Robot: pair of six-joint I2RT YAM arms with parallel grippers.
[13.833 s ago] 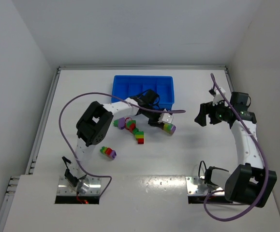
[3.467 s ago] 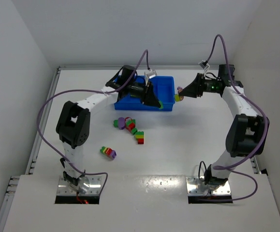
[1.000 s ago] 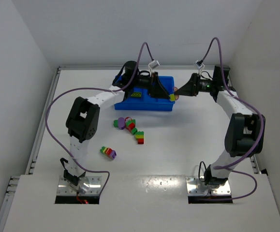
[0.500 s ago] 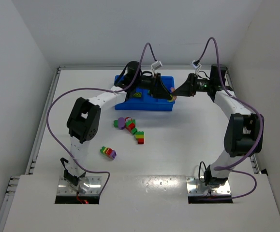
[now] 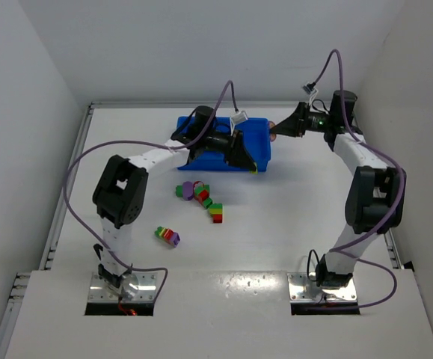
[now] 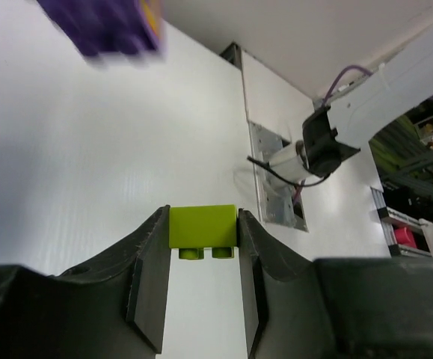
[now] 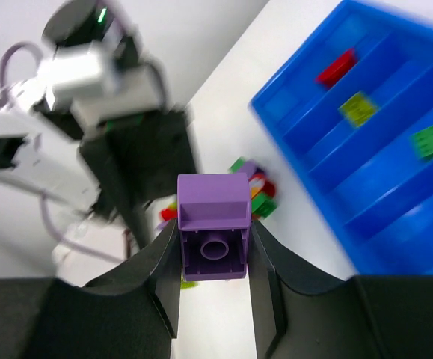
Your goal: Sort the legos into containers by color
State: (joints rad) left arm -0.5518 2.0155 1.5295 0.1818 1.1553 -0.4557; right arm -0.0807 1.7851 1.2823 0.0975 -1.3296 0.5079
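My right gripper swings over the tray next, tilts down and lowers the purple lego into the tray's empty end section beside the green lego's section.
My left gripper is shut on a yellow-green lego, held above the table off the right front corner of the blue tray; from above, that gripper points down to the right. My right gripper is shut on a purple lego, held in the air just right of the tray's far right corner. The tray's containers hold a red lego, a yellow one and a green one, each in its own compartment.
Loose legos lie in front of the tray: a purple-green-red cluster, a red-green-yellow stack, and a multicolour stack nearer the left base. The left arm reaches across the tray. White walls close in the table.
The left gripper has shut on the yellow-green lego and pulled it off the purple lego, toward the front left. The right gripper has pulled away up and right, now shut on the purple lego.
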